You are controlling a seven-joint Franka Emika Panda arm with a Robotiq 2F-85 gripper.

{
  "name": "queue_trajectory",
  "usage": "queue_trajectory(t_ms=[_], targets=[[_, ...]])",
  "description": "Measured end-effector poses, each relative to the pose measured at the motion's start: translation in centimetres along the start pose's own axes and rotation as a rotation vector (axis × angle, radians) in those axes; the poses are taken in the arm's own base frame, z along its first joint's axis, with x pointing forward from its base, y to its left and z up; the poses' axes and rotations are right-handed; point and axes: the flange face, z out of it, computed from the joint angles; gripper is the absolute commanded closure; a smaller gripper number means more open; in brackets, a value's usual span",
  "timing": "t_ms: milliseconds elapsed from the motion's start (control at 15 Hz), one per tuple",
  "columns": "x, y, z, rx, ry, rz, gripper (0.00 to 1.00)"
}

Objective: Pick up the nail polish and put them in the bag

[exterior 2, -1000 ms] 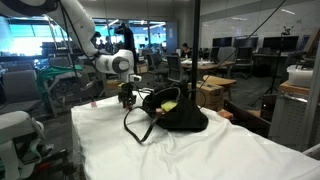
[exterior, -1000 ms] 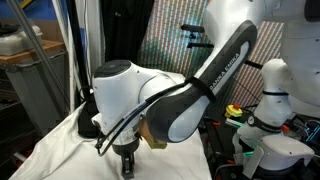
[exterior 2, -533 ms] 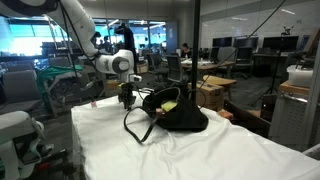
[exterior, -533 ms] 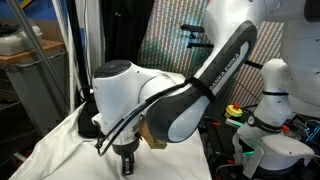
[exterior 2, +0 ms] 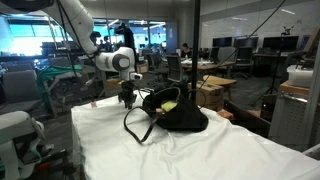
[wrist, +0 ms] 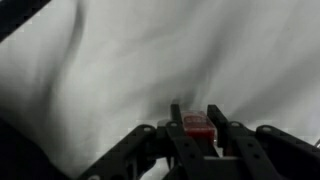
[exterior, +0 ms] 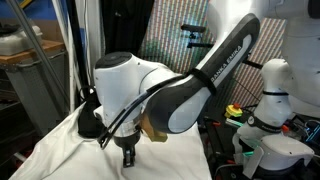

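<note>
The bottle hangs below the bag's rim, so next my gripper lifts from the white cloth, moves over the black bag's opening, lowers and releases it.
In the wrist view my gripper is shut on a small red nail polish bottle, held between the two fingers above the white cloth. In an exterior view the gripper hangs just beside the black bag, which lies open on the cloth with its thin looped handles toward the front. Another bottle, a pale pink one, stands on the cloth farther from the bag. In an exterior view the arm hides most of the scene; the gripper points down at the cloth and a part of the bag shows behind it.
A white cloth covers the table. A white robot base and cables stand beside the table. Office desks, chairs and a cardboard box lie beyond the bag.
The arm has shifted slightly, rising a little with the bottle in the gripper. The bag and cloth have not moved.
</note>
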Motion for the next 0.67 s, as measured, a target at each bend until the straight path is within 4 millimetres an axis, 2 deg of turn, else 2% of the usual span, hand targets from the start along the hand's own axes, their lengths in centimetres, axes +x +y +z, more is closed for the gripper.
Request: queue_trajectory(t_ms=[400, 667], targets=[[-1.3, 2.5, -5.6, -0.015, 0.062, 0.035, 0.80], [-2.2, 5.8, -9.1, -0.022, 0.110, 0.086, 0.80]])
